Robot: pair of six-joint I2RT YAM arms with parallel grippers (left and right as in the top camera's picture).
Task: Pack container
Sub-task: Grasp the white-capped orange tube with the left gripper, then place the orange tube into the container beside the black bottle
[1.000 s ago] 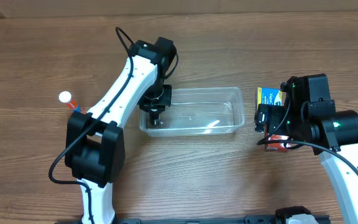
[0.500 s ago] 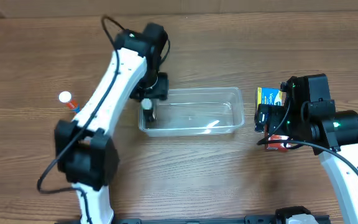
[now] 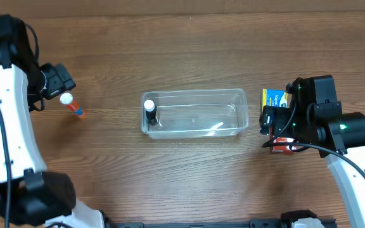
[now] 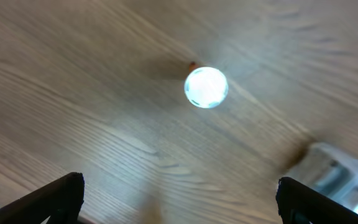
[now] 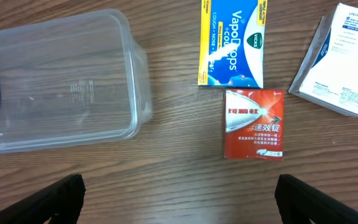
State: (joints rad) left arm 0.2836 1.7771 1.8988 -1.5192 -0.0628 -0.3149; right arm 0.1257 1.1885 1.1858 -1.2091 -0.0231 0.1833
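The left gripper comes down around the tube's end with the cap [image 3: 66, 99] [image 4: 206, 87] next, since the orange tube stands upright with its white cap ahead of my open fingers.
The container [image 3: 232, 119], a clear rectangular tub, lies mid-table. A small dark bottle with a white cap [image 3: 149, 107] stands in its left end, and nothing else is inside. At the far left my left gripper [image 3: 61, 85] hovers open by an orange tube with a white cap [image 3: 72, 105]. In the left wrist view that cap [image 4: 206, 87] shows ahead of the wide-apart fingers [image 4: 67, 190]. My right gripper [image 5: 179, 190] hangs open over bare wood, right of the container [image 5: 73, 81].
A blue and yellow VapoDrops packet [image 5: 232, 43], a red packet [image 5: 253, 124] and a white box [image 5: 344, 62] lie right of the container. In the overhead view the right arm [image 3: 325, 123] covers part of them.
My left gripper opened, left the bottle standing in the container's left end, and swung away to the far left beside the orange tube. The right arm has not moved.
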